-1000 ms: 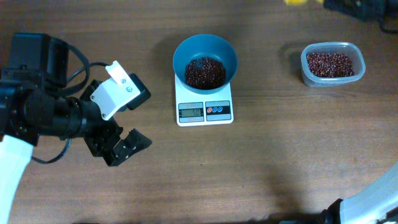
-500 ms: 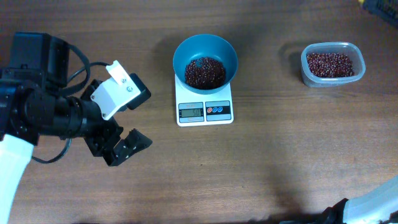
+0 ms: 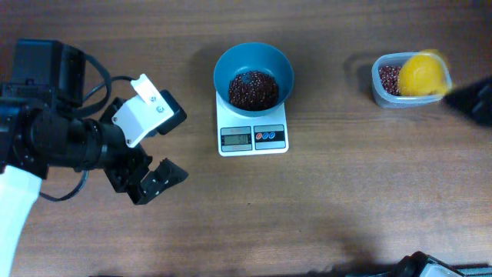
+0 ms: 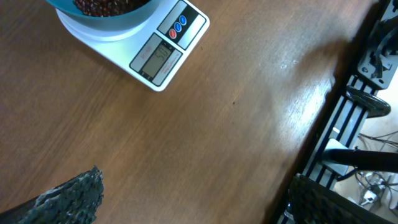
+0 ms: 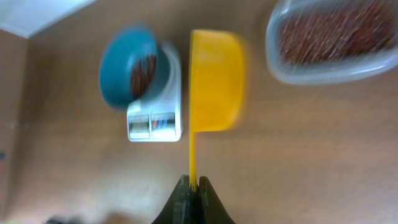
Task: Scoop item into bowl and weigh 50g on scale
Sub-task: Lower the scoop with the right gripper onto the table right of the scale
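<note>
My right gripper should next move the yellow scoop it is holding back and down from the tub onto the bare table, because the scale already shows the asked weight.
The blue bowl sits on the white scale and holds a heap of reddish-brown beans. More beans fill the clear tub at the right. My right gripper is shut on the thin handle of a yellow scoop, which hangs blurred over the tub. In the right wrist view the scoop lies between the bowl and the tub. My left gripper is open and empty over the table, left of the scale.
The table's near edge and a black frame show in the left wrist view. The left arm's black body fills the table's left side.
The yellow scoop and the right gripper have come into the overhead view from the upper right and now hang over the tub. The left arm has not moved.
</note>
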You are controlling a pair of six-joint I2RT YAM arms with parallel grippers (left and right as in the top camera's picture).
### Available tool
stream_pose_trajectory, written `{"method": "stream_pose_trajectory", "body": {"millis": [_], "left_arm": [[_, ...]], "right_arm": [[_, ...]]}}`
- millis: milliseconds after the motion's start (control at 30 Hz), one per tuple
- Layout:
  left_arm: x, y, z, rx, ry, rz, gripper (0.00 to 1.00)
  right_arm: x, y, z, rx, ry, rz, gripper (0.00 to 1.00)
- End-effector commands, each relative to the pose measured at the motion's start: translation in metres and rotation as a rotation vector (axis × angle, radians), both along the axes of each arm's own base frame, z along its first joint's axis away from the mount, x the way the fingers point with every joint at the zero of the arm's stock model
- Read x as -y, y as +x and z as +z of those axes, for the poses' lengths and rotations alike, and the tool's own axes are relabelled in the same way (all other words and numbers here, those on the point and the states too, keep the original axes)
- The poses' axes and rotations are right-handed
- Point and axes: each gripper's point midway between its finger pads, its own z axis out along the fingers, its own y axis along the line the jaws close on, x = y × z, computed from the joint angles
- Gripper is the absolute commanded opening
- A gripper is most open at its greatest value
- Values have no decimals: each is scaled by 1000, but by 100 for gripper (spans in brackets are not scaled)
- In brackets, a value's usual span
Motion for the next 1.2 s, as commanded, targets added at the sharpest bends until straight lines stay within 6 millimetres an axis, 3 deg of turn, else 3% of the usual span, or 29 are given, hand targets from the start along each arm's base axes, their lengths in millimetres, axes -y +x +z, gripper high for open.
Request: {"method": "stream_pose_trajectory", "body": {"millis": [0, 133, 200, 400, 467, 567, 600, 667, 733, 767, 800, 933, 1000, 1033, 1167], "left_arm": [[0, 0, 3, 15, 0, -12, 99], [0, 0, 3, 15, 0, -12, 99], [0, 0, 3, 15, 0, -12, 99], [0, 0, 3, 15, 0, -12, 99], [0, 0, 3, 15, 0, -12, 99], [0, 0, 3, 15, 0, -12, 99], [0, 0, 3, 15, 0, -12, 99], [0, 0, 3, 15, 0, -12, 99], [0, 0, 3, 15, 0, -12, 99], [0, 0, 3, 15, 0, -12, 99], [0, 0, 3, 15, 0, -12, 99], [0, 0, 3, 15, 0, -12, 99], [0, 0, 3, 15, 0, -12, 99], [0, 0, 3, 15, 0, -12, 99], [0, 0, 3, 15, 0, -12, 99]], "right_arm": [[-41, -11, -44, 37, 269, 78, 4], [-54, -21, -109, 44, 330, 108, 4], [-54, -25, -131, 55, 300, 121, 4], [-7, -51, -180, 93, 315, -171, 4], [9, -53, -181, 147, 340, -276, 29], [13, -53, -182, 150, 331, -286, 99], [15, -55, -187, 111, 328, -310, 99], [35, -66, -215, -82, 263, -455, 99], [51, -62, -218, -60, 188, -477, 99], [72, -72, -234, -166, 109, -591, 99], [80, -71, -236, -173, 87, -629, 99], [81, -70, -249, -381, -8, -788, 99], [71, -37, -230, -351, -60, -767, 99], [74, -33, -222, -369, -139, -801, 99], [71, -64, -227, -516, -289, -812, 99]]}}
